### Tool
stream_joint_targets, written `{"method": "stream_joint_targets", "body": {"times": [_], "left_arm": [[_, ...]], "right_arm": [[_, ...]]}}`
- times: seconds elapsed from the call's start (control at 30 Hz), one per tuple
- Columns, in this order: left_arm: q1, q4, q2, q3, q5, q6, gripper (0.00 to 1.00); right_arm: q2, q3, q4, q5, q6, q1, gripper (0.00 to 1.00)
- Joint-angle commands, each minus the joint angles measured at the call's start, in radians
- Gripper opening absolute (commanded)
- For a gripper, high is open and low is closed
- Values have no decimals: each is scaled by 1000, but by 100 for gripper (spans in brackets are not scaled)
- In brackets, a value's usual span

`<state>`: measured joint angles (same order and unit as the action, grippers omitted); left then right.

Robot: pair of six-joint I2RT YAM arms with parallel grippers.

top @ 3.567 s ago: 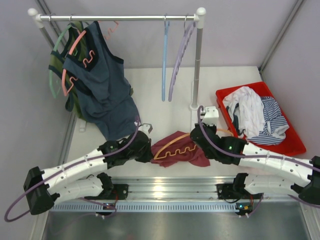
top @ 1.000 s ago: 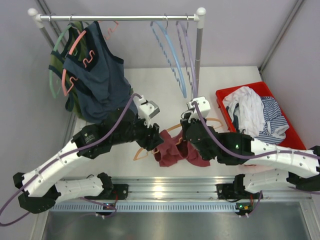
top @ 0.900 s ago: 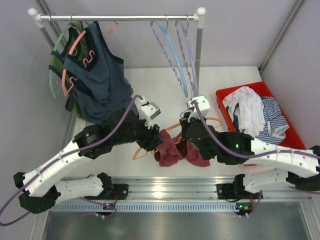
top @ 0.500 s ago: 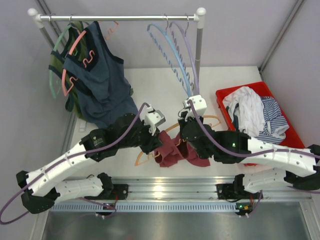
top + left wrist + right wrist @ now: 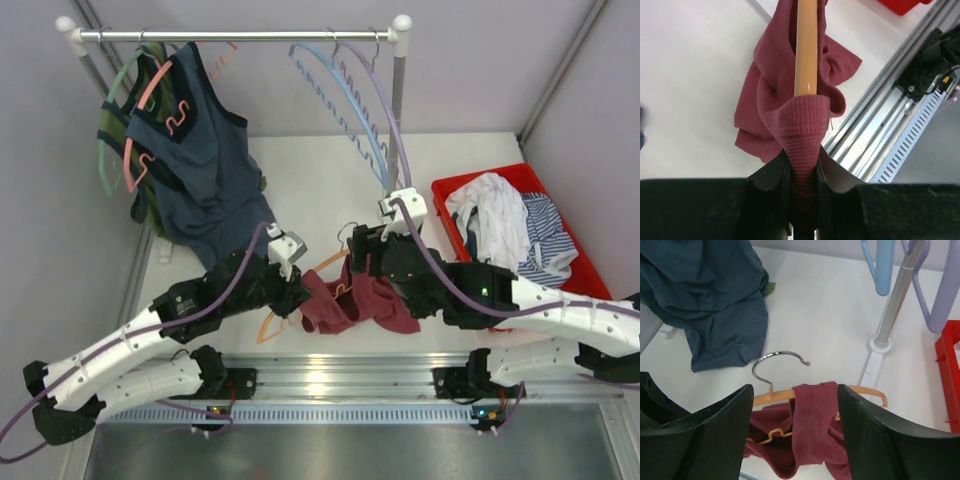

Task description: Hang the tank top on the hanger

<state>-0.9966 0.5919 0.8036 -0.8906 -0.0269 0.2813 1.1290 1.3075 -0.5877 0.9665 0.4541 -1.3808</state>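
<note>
The rack's bar (image 5: 185, 37) has room on a bare part beside the dark blue tank top, so my left gripper will next move up and outward to there and release.
The maroon tank top (image 5: 368, 306) lies bunched on the table between my arms, one strap looped over the orange hanger (image 5: 268, 326). In the left wrist view the ribbed strap (image 5: 803, 120) wraps the hanger's bar (image 5: 806, 50) and runs down between my fingers. My left gripper (image 5: 296, 297) is shut on that strap. My right gripper (image 5: 794, 390) stands open just above the hanger's metal hook (image 5: 777, 360) and the tank top (image 5: 815, 430), holding nothing.
A clothes rack (image 5: 240, 35) stands at the back, with a dark blue tank top (image 5: 200, 180) on a pink hanger and swinging light blue (image 5: 350, 110) and purple hangers. Its pole base (image 5: 880, 345) is close behind the hanger. A red bin (image 5: 590, 290) of clothes sits on the right.
My left gripper closed on the strap and rose. My right gripper opened and let go. The hanger's hook now shows. The rack's empty hangers keep swinging.
</note>
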Motion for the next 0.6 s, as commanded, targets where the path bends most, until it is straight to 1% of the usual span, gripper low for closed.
{"method": "stream_joint_targets", "body": {"times": [0.0, 0.03, 0.07, 0.2, 0.27, 0.4, 0.43, 0.47, 0.5, 0.53, 0.57], "left_arm": [[3, -138, -84, 27, 100, 65, 0], [4, -136, -101, 42, 119, 74, 0], [3, -135, -127, 45, 131, 85, 0], [3, -75, -179, 18, 205, 101, 0], [3, -14, -188, -34, 252, 105, 0], [3, 81, -178, -165, 356, 107, 0], [4, 106, -170, -232, 378, 104, 0], [4, 146, -147, -267, 410, 92, 0], [4, 172, -133, -344, 438, 87, 0], [4, 196, -98, -381, 461, 82, 0], [3, 250, -80, -421, 520, 75, 0]], "right_arm": [[-67, -8, 29, 26, -5, -9, 70], [-75, -17, 23, 29, -2, -9, 73], [-83, -22, 20, 32, 4, -8, 74], [-124, -40, 11, 41, 6, -6, 74], [-132, -42, 2, 46, 6, -4, 75], [-155, -39, 2, 51, -3, -3, 75], [-159, -36, 2, 52, -6, -3, 75], [-163, -34, 2, 52, -8, -3, 75], [-166, -33, 3, 55, -14, -4, 75], [-167, -28, 3, 55, -18, -3, 75], [-167, -25, 3, 55, -20, -3, 75]]}}
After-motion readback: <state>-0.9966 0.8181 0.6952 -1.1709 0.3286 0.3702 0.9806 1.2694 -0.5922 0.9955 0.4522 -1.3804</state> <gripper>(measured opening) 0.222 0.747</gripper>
